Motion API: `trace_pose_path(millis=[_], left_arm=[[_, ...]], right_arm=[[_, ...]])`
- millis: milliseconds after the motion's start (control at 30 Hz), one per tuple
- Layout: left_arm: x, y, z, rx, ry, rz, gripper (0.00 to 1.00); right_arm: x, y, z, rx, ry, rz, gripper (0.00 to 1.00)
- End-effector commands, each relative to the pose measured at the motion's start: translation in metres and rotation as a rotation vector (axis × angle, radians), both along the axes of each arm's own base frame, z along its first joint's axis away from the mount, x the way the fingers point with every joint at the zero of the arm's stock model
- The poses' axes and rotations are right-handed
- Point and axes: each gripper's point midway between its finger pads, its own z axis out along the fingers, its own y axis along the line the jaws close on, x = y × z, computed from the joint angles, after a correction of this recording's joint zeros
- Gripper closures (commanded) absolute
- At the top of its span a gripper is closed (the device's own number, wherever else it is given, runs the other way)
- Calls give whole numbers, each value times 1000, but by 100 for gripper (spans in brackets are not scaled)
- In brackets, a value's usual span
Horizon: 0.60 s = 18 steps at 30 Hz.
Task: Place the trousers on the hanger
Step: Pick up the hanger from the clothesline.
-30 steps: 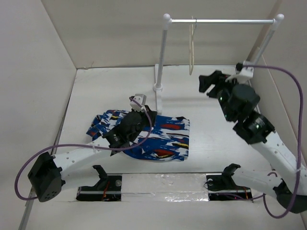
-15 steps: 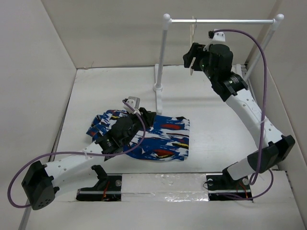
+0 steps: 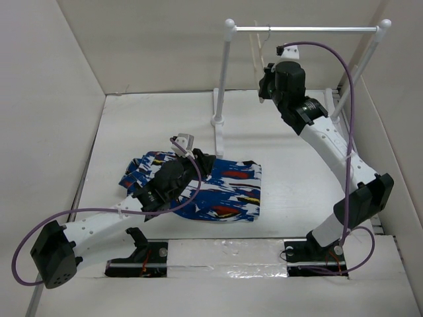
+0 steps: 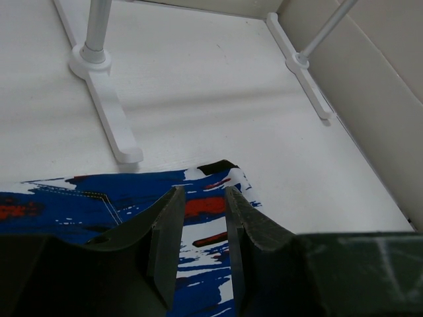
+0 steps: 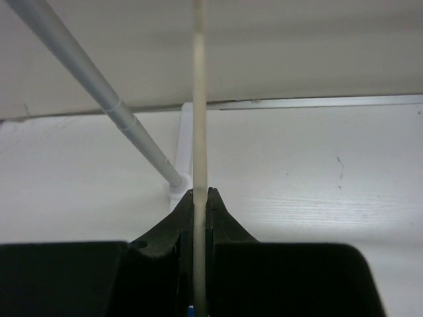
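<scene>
The bare tabletop beside the trousers is below and back from my right gripper, so I will next move the gripper back and down to release the hanger over it.
The trousers, bright blue with white, red and black patches, lie folded flat on the table near its middle; they also show in the left wrist view. My left gripper hovers over their top edge, and its jaws stand open with only fabric showing below the gap. The thin cream hanger hangs by its hook from the rack's bar, tilted to the left. My right gripper is raised to it and shut on the hanger's slim bar, which runs straight up between the fingertips.
The white-poled rack stands at the back: metal crossbar, left pole with its long foot, right foot by the right wall. Walls enclose the table on three sides. Purple cables loop from both arms.
My right arm came down and across to the hanger and closed on it, tipping it left. My left gripper opened over the trousers and has barely moved since.
</scene>
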Motion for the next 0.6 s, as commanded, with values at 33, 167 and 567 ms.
trace_pose_path(millis=[33, 167, 567], left_arm=[[2, -2, 12, -42, -24, -5, 72], [5, 0, 11, -43, -27, 5, 67], [4, -4, 11, -50, -24, -9, 52]], right_arm=[[-7, -6, 50, 39, -130, -36, 100], [-18, -11, 84, 41, -210, -60, 100], [-41, -36, 77, 33, -208, -87, 100]])
